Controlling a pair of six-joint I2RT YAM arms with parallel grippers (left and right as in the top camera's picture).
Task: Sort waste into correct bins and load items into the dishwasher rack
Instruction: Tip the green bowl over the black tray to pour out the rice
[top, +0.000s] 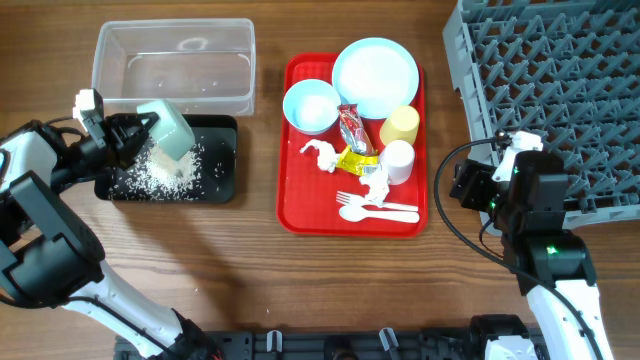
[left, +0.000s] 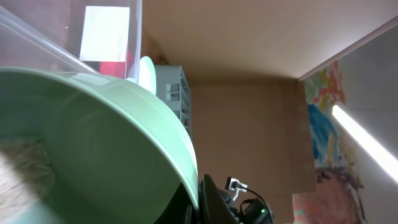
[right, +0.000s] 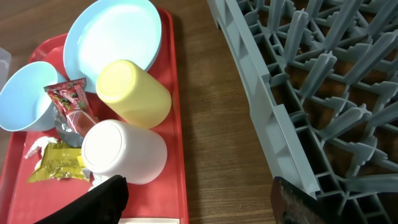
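The red tray's bare patch (top: 308, 190) beside the fork lies right of my left gripper in the overhead view; I should swing there, level, lower and release the bowl.
My left gripper (top: 138, 137) is shut on a pale green bowl (top: 168, 130), tipped on its side over the black tray (top: 226, 190), where rice grains (top: 160, 176) lie heaped. The bowl fills the lower left of the left wrist view (left: 93, 155). The clear tub (top: 100, 60) stands behind the black tray. On the red tray (top: 300, 215) are the plate (top: 375, 75), a second bowl (top: 311, 105), yellow cup (top: 400, 125), white cup (top: 398, 160), red and yellow wrappers (top: 352, 140), tissue pieces (top: 322, 155), and fork and spoon (top: 375, 208). My right gripper (top: 470, 185) is open and empty between the red tray and the rack (top: 560, 90).
In the right wrist view the yellow cup (right: 134, 93) and white cup (right: 124, 152) stand upside down near the red tray's right rim (right: 177, 137). A strip of bare wood separates that rim from the rack's wall (right: 261, 106).
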